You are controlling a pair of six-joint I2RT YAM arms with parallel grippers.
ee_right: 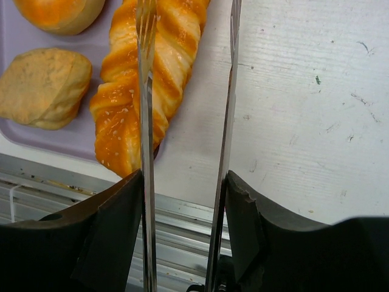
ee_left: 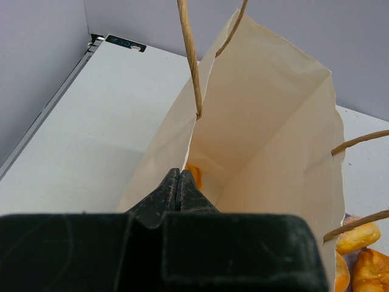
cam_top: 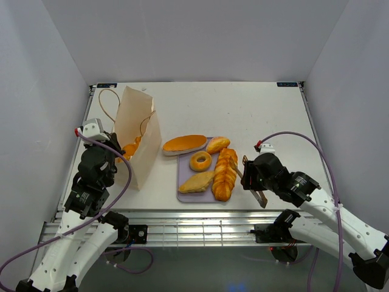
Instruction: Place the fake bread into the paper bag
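Observation:
One arm of the tongs overhangs bare table, so my right gripper shifts toward the braided loaf, to its left in the top view, and closes next.
The paper bag [cam_top: 137,137] stands open at the left, and my left gripper [ee_left: 179,173] is shut on its near rim [ee_left: 188,143]. An orange piece of fake bread [ee_left: 194,176] lies inside it. On the lavender tray [cam_top: 184,173] lie a long flat loaf [cam_top: 184,144], round bun [cam_top: 217,145], ring [cam_top: 200,161], turnover [cam_top: 197,182] and braided loaf [cam_top: 224,175]. My right gripper [ee_right: 185,182] is shut on the silver tongs [ee_right: 146,121], one finger against each arm. The left arm of the tongs lies over the braided loaf [ee_right: 176,48]; the right arm is over bare table beside it.
The bag's cord handles [ee_left: 189,55] loop up above my left gripper. The table's front metal rail [ee_right: 73,176] runs just below the tray edge. White walls close in the table on three sides.

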